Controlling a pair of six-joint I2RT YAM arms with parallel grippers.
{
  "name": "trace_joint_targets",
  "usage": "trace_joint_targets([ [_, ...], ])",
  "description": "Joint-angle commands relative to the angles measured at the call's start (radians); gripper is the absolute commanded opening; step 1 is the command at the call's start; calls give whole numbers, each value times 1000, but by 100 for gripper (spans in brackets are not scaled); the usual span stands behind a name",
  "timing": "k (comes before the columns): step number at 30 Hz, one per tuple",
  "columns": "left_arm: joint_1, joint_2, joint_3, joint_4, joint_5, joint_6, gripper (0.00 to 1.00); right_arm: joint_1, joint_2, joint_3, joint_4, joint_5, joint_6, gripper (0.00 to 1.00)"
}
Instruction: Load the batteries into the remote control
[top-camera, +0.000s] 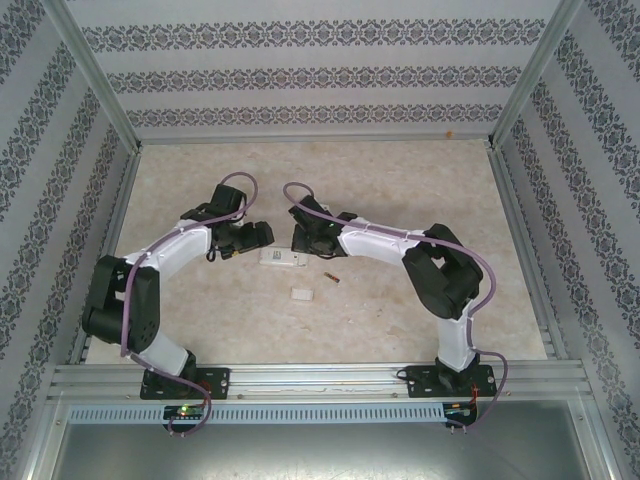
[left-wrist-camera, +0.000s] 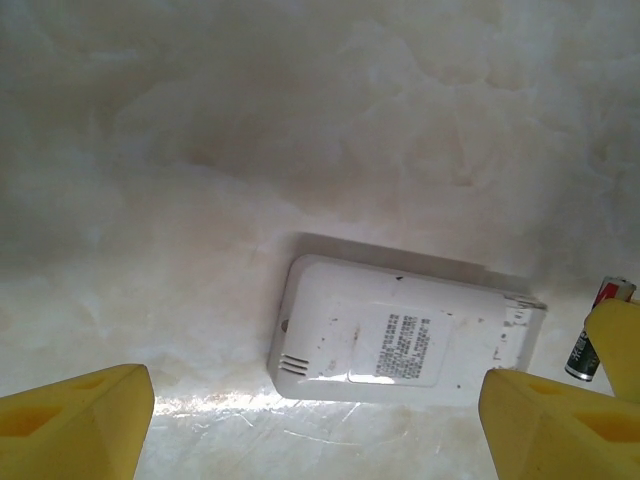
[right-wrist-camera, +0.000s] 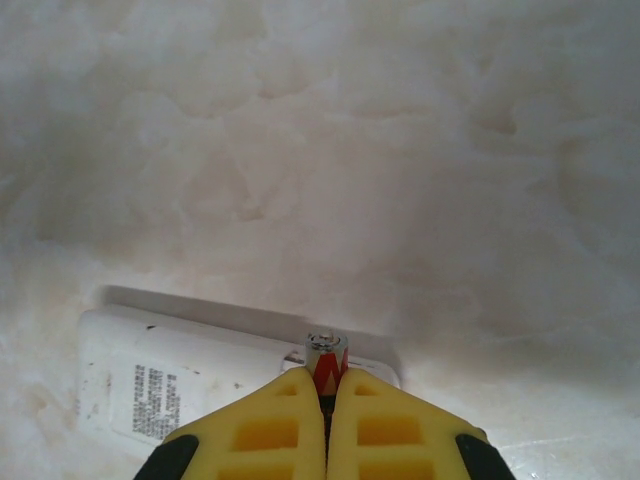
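Note:
The battery still stands above the remote's end beyond the label, so my right gripper will go down slightly, back onto that end of the remote, and release the battery.
The white remote control (left-wrist-camera: 400, 340) lies back-up on the table, its printed label facing me, also visible as the remote (top-camera: 281, 258) between the two arms. My left gripper (left-wrist-camera: 315, 430) is open, its yellow fingertips (left-wrist-camera: 75, 420) wide apart on the near side of the remote with nothing between them. My right gripper (right-wrist-camera: 326, 385) is shut on a battery (right-wrist-camera: 326, 358) with a red-and-white end, held upright over the remote's (right-wrist-camera: 160, 380) right end. That battery (left-wrist-camera: 583, 352) shows at the left wrist view's right edge. A second battery (top-camera: 331, 279) lies loose on the table.
A small white rectangular piece (top-camera: 302, 294) lies on the table just in front of the remote. Patterned walls and metal rails (top-camera: 300, 378) enclose the marbled tabletop (top-camera: 400, 190), with free room at the back and on both sides.

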Motion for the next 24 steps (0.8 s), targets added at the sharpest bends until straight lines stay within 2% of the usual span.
trace_joint_targets([
  [1, 11, 27, 40, -6, 32, 32, 85, 11, 30, -14, 19, 4, 81, 0],
  [16, 11, 30, 36, 2, 38, 16, 85, 34, 48, -45, -5, 13, 153, 0],
  [24, 12, 28, 41, 0, 39, 10, 86, 45, 21, -45, -48, 53, 158, 11],
])
